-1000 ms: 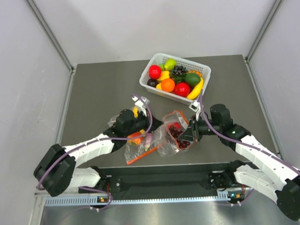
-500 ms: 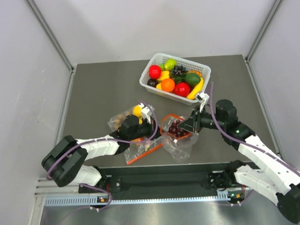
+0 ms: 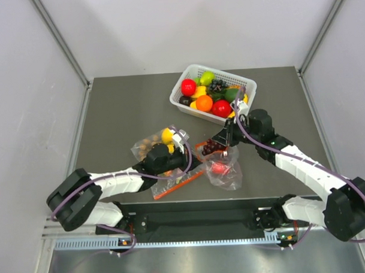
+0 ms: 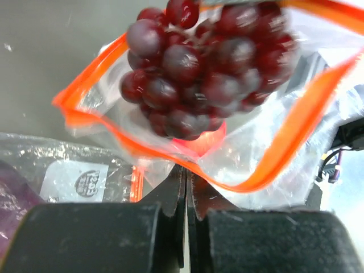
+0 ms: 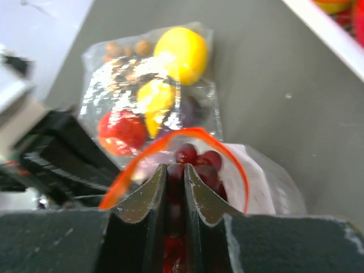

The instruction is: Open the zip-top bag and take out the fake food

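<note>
My right gripper will next rise outward, lower over the basket's end by the round dark fruit (image 3: 187,99) and release the grapes, as the white basket already has fruit.
The zip-top bag (image 3: 227,174) lies near the table's front middle, its orange-red zip mouth open. My left gripper (image 3: 192,153) is shut on the bag's near rim, seen pinched in the left wrist view (image 4: 186,169). My right gripper (image 3: 220,141) is shut on the dark purple grape bunch (image 3: 213,147) and holds it at the bag's mouth (image 5: 175,170). The grapes (image 4: 193,62) hang above the open rim. A red apple (image 3: 219,169) shows inside the bag. The other fake food of this bag is hidden.
A second clear bag (image 3: 150,143) with lemon, yellow pear, nuts and a red-yellow apple lies under my left arm, also in the right wrist view (image 5: 131,74). A white basket (image 3: 179,84) of several fruits stands at the back, just behind my right gripper.
My right gripper has moved back with the grape bunch, which is still at the bag's mouth. The bag has sagged down toward the table. My left gripper keeps its hold on the rim.
</note>
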### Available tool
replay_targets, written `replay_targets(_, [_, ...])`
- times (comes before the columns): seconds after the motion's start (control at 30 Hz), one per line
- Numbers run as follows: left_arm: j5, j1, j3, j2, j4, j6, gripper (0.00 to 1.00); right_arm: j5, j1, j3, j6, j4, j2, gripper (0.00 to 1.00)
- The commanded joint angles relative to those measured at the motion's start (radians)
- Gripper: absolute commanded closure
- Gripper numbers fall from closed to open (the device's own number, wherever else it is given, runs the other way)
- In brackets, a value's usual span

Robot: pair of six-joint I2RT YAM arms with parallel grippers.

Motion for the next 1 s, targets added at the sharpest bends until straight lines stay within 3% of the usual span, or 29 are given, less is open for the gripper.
replay_targets(0.0, [0.012, -0.012, 0.001, -0.05, 0.062, 0.025, 1.0, 0.091, -0.01, 0.042, -0.06, 0.017, -0.011, 1.0])
replay_targets(0.5, [0.009, -0.092, 0.066, 0.157, 0.096, 0.052, 1.0, 0.049, -0.013, 0.001, 0.213, 0.35, -0.137, 1.0])
replay_targets(0.7, [-0.015, -0.098, 0.064, 0.162, 0.085, 0.052, 1.0, 0.123, -0.02, -0.033, 0.276, 0.415, -0.226, 1.0])
replay_targets(0.77, [-0.029, -0.098, 0.076, 0.166, 0.061, 0.055, 1.0, 0.135, -0.037, -0.077, 0.345, 0.533, -0.238, 1.0])
replay_targets(0.97, [-0.054, -0.098, 0.066, 0.125, 0.039, 0.068, 1.0, 0.121, -0.059, -0.009, 0.345, 0.604, -0.146, 1.0])
